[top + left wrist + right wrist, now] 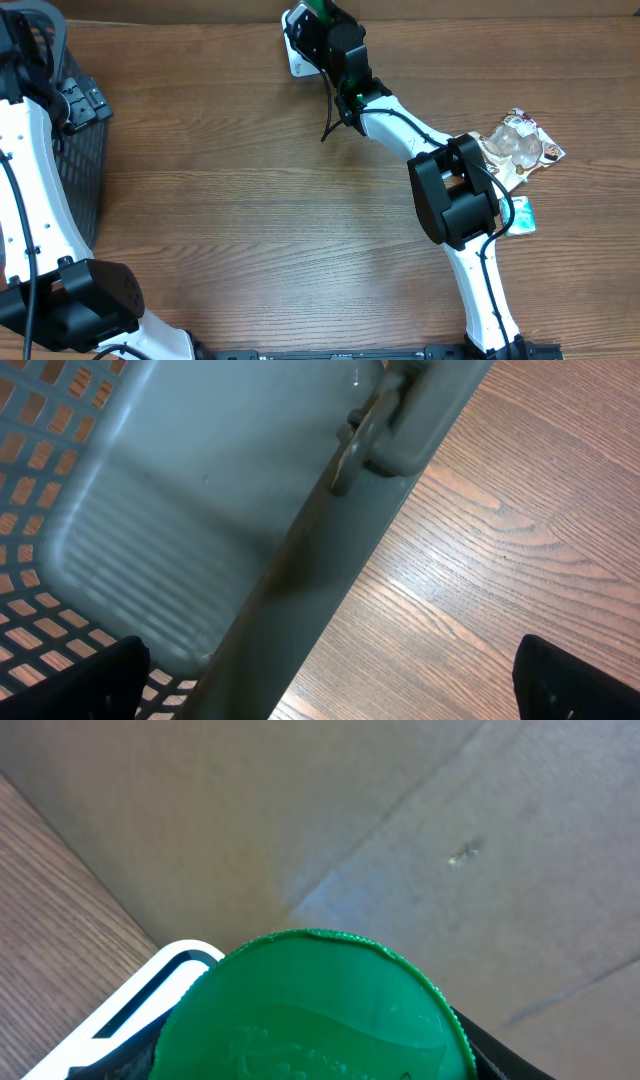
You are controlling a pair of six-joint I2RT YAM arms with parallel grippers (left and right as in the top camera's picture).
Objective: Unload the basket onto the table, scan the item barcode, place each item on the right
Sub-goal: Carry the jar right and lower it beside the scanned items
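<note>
My right gripper is going to move back next, toward the right in the overhead view, and down beside the snack packet to release the item, since both packets lie there.
The item is a container with a round green ribbed lid (310,1015), which fills the lower half of the right wrist view. My right gripper (315,1060) is shut on it, with a black finger (500,1055) showing past the lid's right edge. In the overhead view the right gripper (318,22) holds the green item (322,10) at the table's far edge, right beside the white scanner (297,58). The scanner's white frame (130,1010) shows just left of the lid. The barcode is hidden. My left gripper (330,690) is open over the rim of the grey basket (150,510), with nothing between its fingers.
The dark mesh basket (75,170) stands at the table's left edge. A clear snack packet (520,145) and a small teal packet (522,215) lie at the right, beside the right arm's elbow. A brown cardboard wall (400,820) rises behind the scanner.
</note>
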